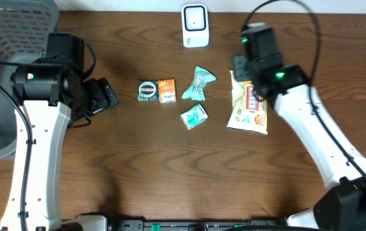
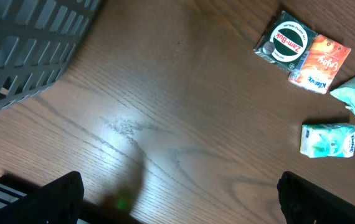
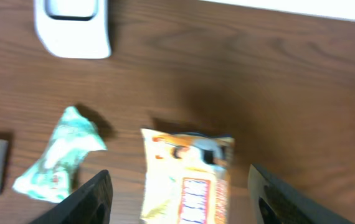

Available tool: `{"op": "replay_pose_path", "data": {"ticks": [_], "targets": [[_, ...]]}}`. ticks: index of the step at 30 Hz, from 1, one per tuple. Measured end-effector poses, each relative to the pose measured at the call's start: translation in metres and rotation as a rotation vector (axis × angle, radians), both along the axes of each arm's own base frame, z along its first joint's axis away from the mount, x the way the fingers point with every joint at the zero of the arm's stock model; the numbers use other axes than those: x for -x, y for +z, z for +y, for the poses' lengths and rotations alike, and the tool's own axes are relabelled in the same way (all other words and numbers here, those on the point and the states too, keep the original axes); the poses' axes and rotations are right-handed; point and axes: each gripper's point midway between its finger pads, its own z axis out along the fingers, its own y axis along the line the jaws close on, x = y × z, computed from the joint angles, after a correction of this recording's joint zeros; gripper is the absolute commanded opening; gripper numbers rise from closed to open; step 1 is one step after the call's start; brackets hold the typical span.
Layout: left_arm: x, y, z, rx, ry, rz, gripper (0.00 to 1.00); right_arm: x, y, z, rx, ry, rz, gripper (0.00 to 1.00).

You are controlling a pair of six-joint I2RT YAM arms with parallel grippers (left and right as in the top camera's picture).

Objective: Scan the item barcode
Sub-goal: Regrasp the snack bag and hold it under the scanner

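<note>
The bag lies flat, so my right gripper will go down and back to the middle of the snack bag (image 1: 248,106) to pinch its wrapper.
A yellow snack bag (image 1: 248,106) lies flat on the wooden table, right of centre. My right gripper (image 1: 241,65) hangs over its far end, open. In the right wrist view the bag (image 3: 193,199) lies on the table below, between the spread fingers (image 3: 93,196), and neither finger touches it. The white barcode scanner (image 1: 195,25) stands at the table's far edge and shows at the upper left of the right wrist view (image 3: 71,28). At the left, my left gripper (image 1: 103,95) is wide open over bare wood (image 2: 179,180), holding nothing.
A green Zam-Buk box (image 1: 148,90) and an orange box (image 1: 167,90) lie side by side mid-table. A teal packet (image 1: 198,83) and a small tissue pack (image 1: 194,116) lie beside the bag. A grey mesh basket (image 1: 3,38) stands at the far left.
</note>
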Motion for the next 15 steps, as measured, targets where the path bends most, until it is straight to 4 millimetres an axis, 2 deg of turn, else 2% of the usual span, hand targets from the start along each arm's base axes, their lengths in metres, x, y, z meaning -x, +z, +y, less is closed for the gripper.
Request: {"op": "replay_pose_path", "data": {"ticks": [3, 6, 12, 15], "targets": [[0.0, 0.0, 0.0, 0.0, 0.0, 0.0, 0.98, 0.004, -0.013, -0.023, -0.007, -0.045, 0.065, 0.68], [0.0, 0.0, 0.0, 0.0, 0.0, 0.0, 0.98, 0.004, -0.04, -0.035, -0.028, -0.062, 0.142, 0.7], [0.0, 0.0, 0.0, 0.0, 0.0, 0.0, 0.98, 0.01, -0.123, -0.029, -0.029, -0.044, 0.351, 0.72], [0.0, 0.0, 0.0, 0.0, 0.0, 0.0, 0.98, 0.019, -0.164, -0.028, -0.019, -0.049, 0.459, 0.69]]}}
